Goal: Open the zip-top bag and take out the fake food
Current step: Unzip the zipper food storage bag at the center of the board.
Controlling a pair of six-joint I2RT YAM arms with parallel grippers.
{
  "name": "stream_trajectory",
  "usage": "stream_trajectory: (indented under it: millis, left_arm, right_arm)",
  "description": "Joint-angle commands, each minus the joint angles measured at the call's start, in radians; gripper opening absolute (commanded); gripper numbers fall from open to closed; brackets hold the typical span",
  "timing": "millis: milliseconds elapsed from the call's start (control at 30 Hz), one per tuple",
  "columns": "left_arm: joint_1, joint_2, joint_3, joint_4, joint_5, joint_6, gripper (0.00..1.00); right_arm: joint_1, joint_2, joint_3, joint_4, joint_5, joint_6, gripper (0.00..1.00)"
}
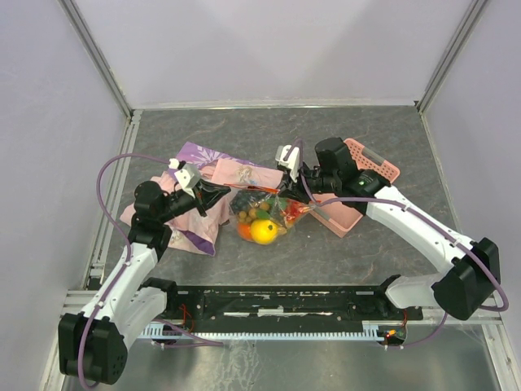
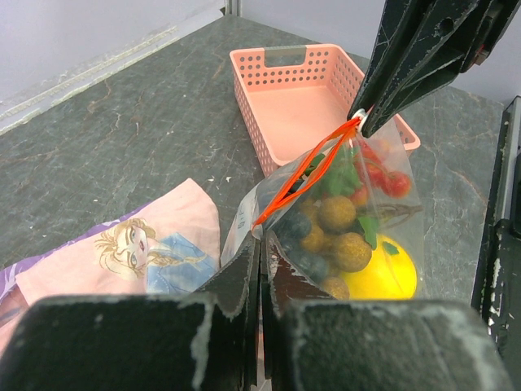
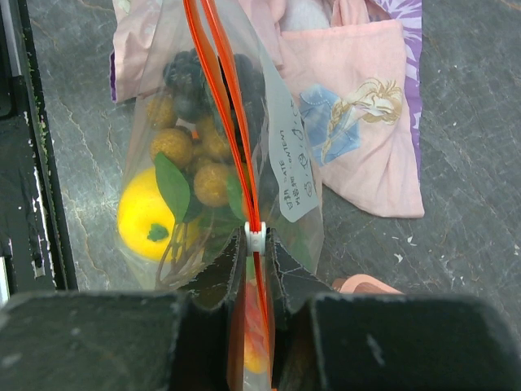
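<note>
I will next pull the white slider (image 3: 256,238) along the zip strip to its basket-side end with my right gripper and release it there, as the strip beyond is still joined.
The clear zip-top bag (image 1: 262,213) is stretched between my two grippers above the dark table. My left gripper (image 1: 216,194) is shut on the bag's left end by the orange-red zip strip (image 2: 297,183); its tips (image 2: 262,244) are pressed together on the plastic. My right gripper (image 1: 299,174) is shut on the white slider (image 3: 256,238) of the strip. It also shows in the left wrist view (image 2: 364,118). The two strip halves stand slightly apart. The fake food is inside: a yellow fruit (image 1: 262,230), tan grapes (image 2: 338,216), dark grapes (image 3: 191,73) and several small red fruits (image 2: 392,182).
A pink-purple patterned cloth (image 1: 213,173) lies under and behind the bag on the left. A pink perforated basket (image 1: 368,167) stands at the right, under the right arm; it is empty in the left wrist view (image 2: 301,110). A black rail (image 1: 285,303) runs along the near edge.
</note>
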Motion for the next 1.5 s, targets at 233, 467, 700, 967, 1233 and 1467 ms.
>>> stream_trajectory:
  millis: [233, 467, 700, 967, 1233, 1467]
  left_arm:
    - [0.024, -0.001, 0.006, 0.06, -0.024, -0.043, 0.03]
    - [0.031, 0.007, 0.007, 0.058, -0.039, -0.048, 0.03]
    - [0.041, 0.012, 0.006, 0.057, -0.045, -0.051, 0.03]
    - [0.047, 0.017, 0.006, 0.057, -0.048, -0.053, 0.03]
    - [0.055, 0.016, 0.004, 0.057, -0.054, -0.056, 0.03]
    - [0.059, 0.019, 0.005, 0.057, -0.055, -0.058, 0.03]
  right_arm:
    - [-0.017, -0.074, -0.03, -0.019, 0.075, 0.017, 0.02]
    - [-0.02, -0.093, -0.05, -0.041, 0.134, 0.041, 0.02]
    - [-0.028, -0.144, -0.109, -0.043, 0.212, 0.085, 0.03]
    - [-0.035, -0.184, -0.138, -0.061, 0.275, 0.12, 0.04]
    - [-0.037, -0.218, -0.164, -0.083, 0.325, 0.146, 0.04]
    - [-0.037, -0.239, -0.171, -0.114, 0.369, 0.159, 0.04]
